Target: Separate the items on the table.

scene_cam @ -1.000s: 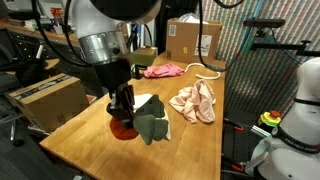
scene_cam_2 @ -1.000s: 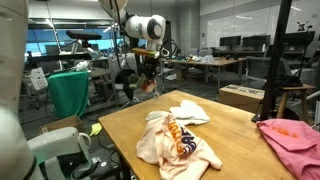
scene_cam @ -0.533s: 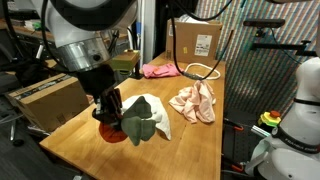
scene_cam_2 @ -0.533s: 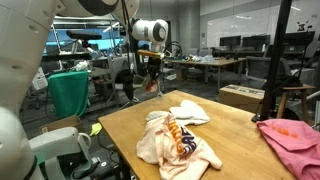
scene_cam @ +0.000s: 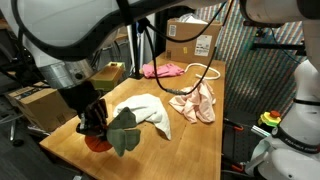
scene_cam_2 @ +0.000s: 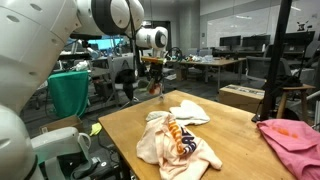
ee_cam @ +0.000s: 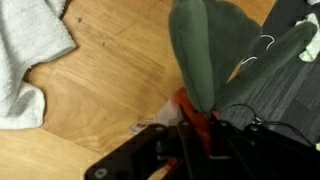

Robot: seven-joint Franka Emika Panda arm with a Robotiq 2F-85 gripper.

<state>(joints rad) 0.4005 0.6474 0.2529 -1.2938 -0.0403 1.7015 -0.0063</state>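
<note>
My gripper lowers the orange plush toy with green leaves to the bare wood [scene_cam: 121, 153] [ee_cam: 112, 85] beside the cream-white cloth next, then opens.
My gripper [scene_cam: 96, 127] is shut on the orange plush toy with dark green leaves [scene_cam: 123, 135], and the toy's red-orange body is at the fingers. The plush toy hangs just above the table [scene_cam: 70, 150] by the table's near corner. In the wrist view the plush toy's green leaves rise from the gripper [ee_cam: 200, 128], with its red part [ee_cam: 190, 108] pinched between the jaws. The cream-white cloth [scene_cam: 146, 109] lies crumpled beside it. The peach-beige cloth [scene_cam: 195, 102] lies mid-table and the pink cloth [scene_cam: 163, 70] at the far end. An exterior view shows the gripper [scene_cam_2: 153, 85] near the table's far edge.
A brown cardboard box [scene_cam: 192, 40] and a white cord loop [scene_cam: 206, 70] sit at the table's far end. Another box [scene_cam: 40, 100] stands beside the table, past its edge. The other camera shows the cream cloth [scene_cam_2: 188, 113], the peach cloth [scene_cam_2: 176, 140] and the pink cloth [scene_cam_2: 290, 135].
My gripper has carried the plush toy off the cream-white cloth toward the table's corner. The cream-white cloth now lies uncovered; the other cloths have not moved.
</note>
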